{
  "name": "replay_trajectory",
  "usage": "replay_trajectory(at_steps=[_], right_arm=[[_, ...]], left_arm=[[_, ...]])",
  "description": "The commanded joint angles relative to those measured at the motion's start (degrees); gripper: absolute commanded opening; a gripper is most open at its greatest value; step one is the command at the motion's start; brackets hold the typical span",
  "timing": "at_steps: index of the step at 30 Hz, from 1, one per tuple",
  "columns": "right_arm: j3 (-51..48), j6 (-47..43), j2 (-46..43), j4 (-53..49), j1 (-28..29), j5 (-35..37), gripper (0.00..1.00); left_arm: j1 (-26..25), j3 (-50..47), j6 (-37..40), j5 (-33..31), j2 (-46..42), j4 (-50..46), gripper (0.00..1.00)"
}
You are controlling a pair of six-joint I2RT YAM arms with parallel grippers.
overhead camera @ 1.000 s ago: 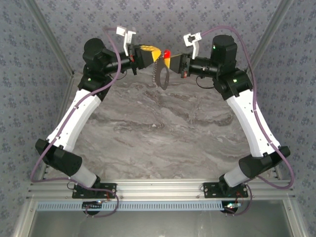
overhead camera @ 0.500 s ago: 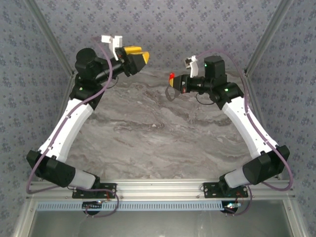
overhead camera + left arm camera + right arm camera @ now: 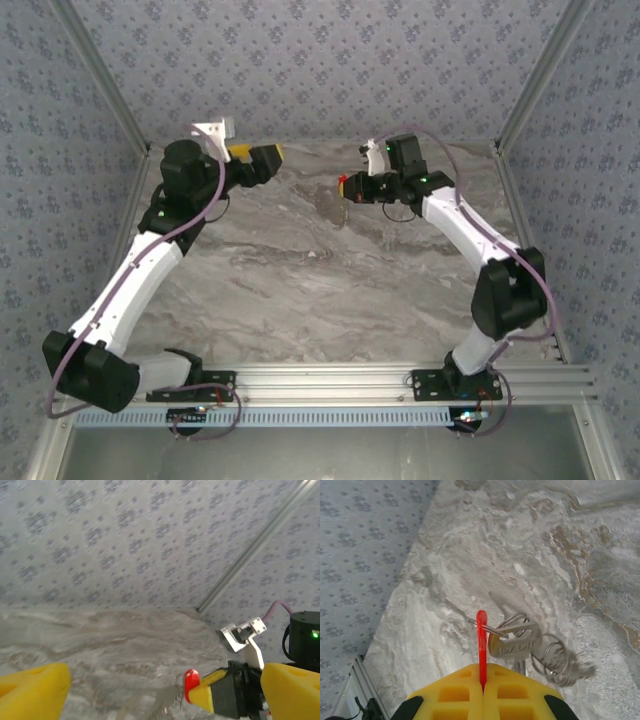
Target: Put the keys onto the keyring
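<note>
I need to move my right gripper back and down to let go of the keys' red piece (image 3: 343, 181) on the empty marble below the gripper, closer to the bar.
My right gripper (image 3: 481, 669) is shut on the thin red piece of the keys (image 3: 481, 630), held edge-on between its yellow fingers. A wire loop passes through the red piece. A silvery key (image 3: 516, 641) and the grey loops of the keyring (image 3: 556, 660) hang from it well above the marble. From above, the red piece (image 3: 343, 181) sits at the tip of the right gripper (image 3: 350, 187). My left gripper (image 3: 264, 160) stands open and empty to the left of it. In the left wrist view its yellow fingers (image 3: 30, 692) are far apart, with the red piece (image 3: 191, 681) seen between them.
The marble tabletop (image 3: 330, 280) is ringed by patterned walls (image 3: 320, 60) with metal corner posts (image 3: 530, 90). Both grippers hover near the back wall. Open tabletop stretches toward the arm bases and the rail (image 3: 320, 380) at the near edge.
The left gripper has opened, let go of the keyring and drawn back to the left. The right arm has swung lower and farther from the back wall, carrying the red piece with the ring hanging from it.
</note>
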Motion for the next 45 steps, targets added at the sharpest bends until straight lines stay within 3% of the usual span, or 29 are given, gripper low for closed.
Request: replay_trajectory(at_steps=[1, 10, 26, 37, 39, 41, 43, 44, 45], right_arm=[[4.5, -0.8, 4.1, 3.3, -0.6, 0.2, 0.00], [5.3, 1.2, 10.3, 6.5, 0.5, 0.8, 0.00], [-22.1, 8.6, 0.7, 18.2, 7.4, 3.8, 0.00], [-33.5, 9.7, -7.9, 17.8, 8.0, 4.7, 0.00], [-34.8, 9.9, -9.3, 17.3, 8.1, 4.5, 0.11], [-36.2, 9.9, -10.9, 16.4, 8.1, 3.9, 0.31], [-37.4, 10.0, -13.4, 14.8, 8.1, 3.3, 0.57], [-38.0, 10.1, -15.0, 13.9, 8.0, 3.5, 0.82], [-38.7, 10.2, -16.9, 13.1, 7.7, 4.0, 0.98]], left_arm=[[0.5, -2.1, 0.4, -4.7, -3.5, -1.3, 0.98], [0.9, -6.0, 0.4, -6.6, -5.9, -2.6, 0.98], [0.9, -11.0, 0.1, -7.6, -9.0, -4.9, 0.98], [0.9, -16.1, -0.5, -8.6, -10.8, -4.4, 0.98], [0.9, -16.5, -0.3, -8.9, -10.7, -4.4, 0.98], [0.9, -16.7, -0.1, -9.3, -10.6, -4.3, 0.98], [0.9, -16.9, 0.3, -9.8, -10.6, -4.2, 0.98], [0.9, -16.9, 0.5, -10.1, -10.5, -4.0, 0.98], [0.9, -16.9, 0.7, -10.4, -10.4, -4.0, 0.98]])
